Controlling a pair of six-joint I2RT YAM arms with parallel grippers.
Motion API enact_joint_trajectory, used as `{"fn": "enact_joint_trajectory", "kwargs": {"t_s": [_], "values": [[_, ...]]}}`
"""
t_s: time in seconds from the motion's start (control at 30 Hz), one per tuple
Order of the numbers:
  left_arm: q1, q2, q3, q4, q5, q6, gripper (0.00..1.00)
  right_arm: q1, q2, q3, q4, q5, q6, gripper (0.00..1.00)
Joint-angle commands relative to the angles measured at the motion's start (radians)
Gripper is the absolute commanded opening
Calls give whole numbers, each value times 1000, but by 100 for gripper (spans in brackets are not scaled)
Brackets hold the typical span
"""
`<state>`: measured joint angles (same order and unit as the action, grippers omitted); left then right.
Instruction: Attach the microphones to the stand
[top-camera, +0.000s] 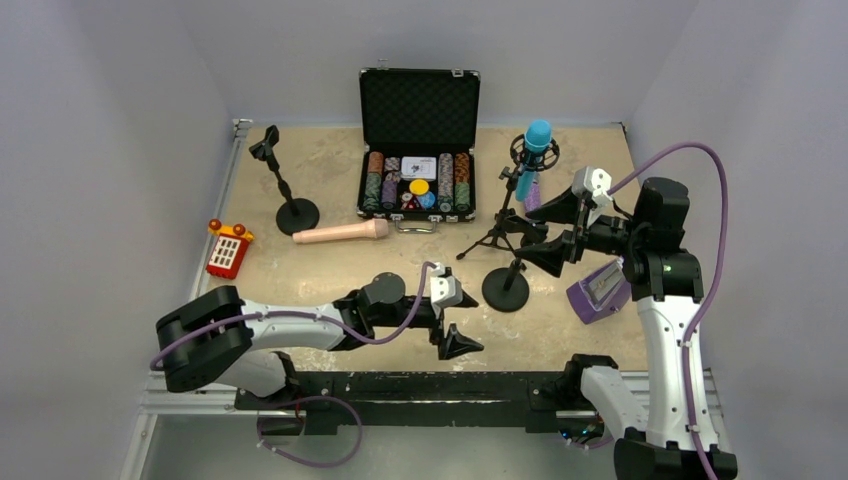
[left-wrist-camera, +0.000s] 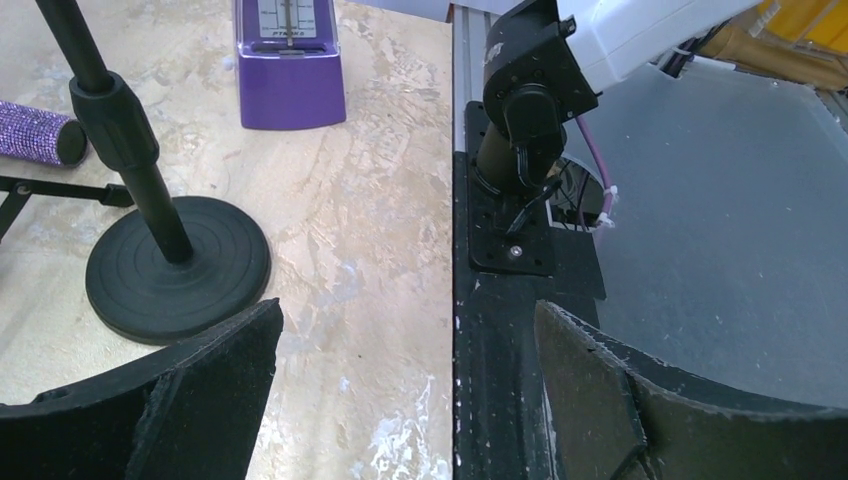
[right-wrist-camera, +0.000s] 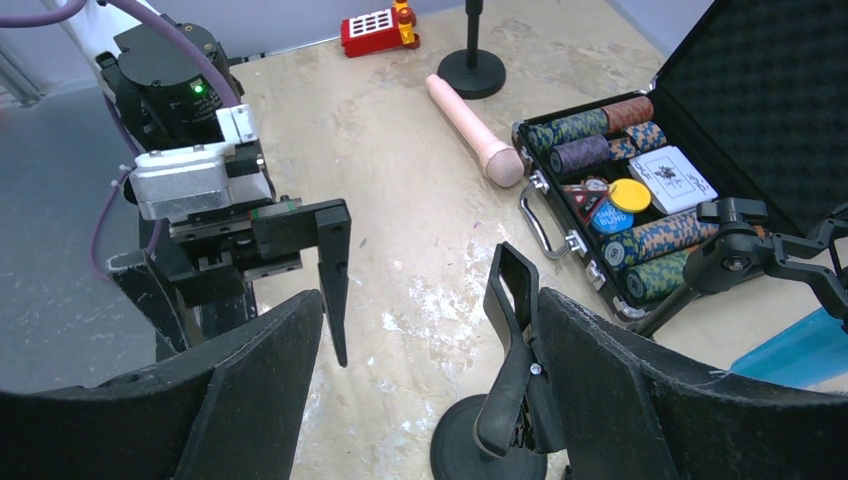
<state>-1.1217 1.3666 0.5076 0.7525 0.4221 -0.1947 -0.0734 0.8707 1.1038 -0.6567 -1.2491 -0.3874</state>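
My left gripper lifts outward next, to the right in the top view, onto the thin pole above the stand's collar (left-wrist-camera: 78, 40). The pole stands higher and to that side.
The cyan-blue microphone (top-camera: 538, 140) stands clamped in the tripod stand (top-camera: 500, 228); its body shows as a cyan patch (right-wrist-camera: 800, 355). The peach-pink microphone (top-camera: 340, 233) (right-wrist-camera: 470, 125) lies flat on the table. Only an end of the glittery purple microphone (left-wrist-camera: 38, 133) (top-camera: 531, 196) shows, lying by the tripod legs. My right gripper (top-camera: 548, 236) (right-wrist-camera: 428, 312) is open around the clip (right-wrist-camera: 512, 345) of a round-base stand (top-camera: 505, 288); the clip sits against the right-hand finger. Low near the table's front edge, my left gripper (top-camera: 455, 328) (left-wrist-camera: 405, 390) is open and empty, beside that stand's base (left-wrist-camera: 178, 265).
A second round-base stand (top-camera: 296, 213) stands at the back left. An open case of poker chips (top-camera: 418, 190) (right-wrist-camera: 640, 200) sits at the back centre. A purple box-shaped device (top-camera: 598, 290) (left-wrist-camera: 290, 65) is on the right and a red toy (top-camera: 228, 250) on the left.
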Motion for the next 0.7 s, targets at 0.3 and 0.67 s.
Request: {"fn": "enact_joint_trajectory", "kwargs": {"t_s": [0.3,0.67], "values": [[-2,183,233,110,-153,105,99,-48,6,80,24,-98,92,82],[49,290,384,105,-282,90,92,-135,28,223,-10,-106,160,82]]}}
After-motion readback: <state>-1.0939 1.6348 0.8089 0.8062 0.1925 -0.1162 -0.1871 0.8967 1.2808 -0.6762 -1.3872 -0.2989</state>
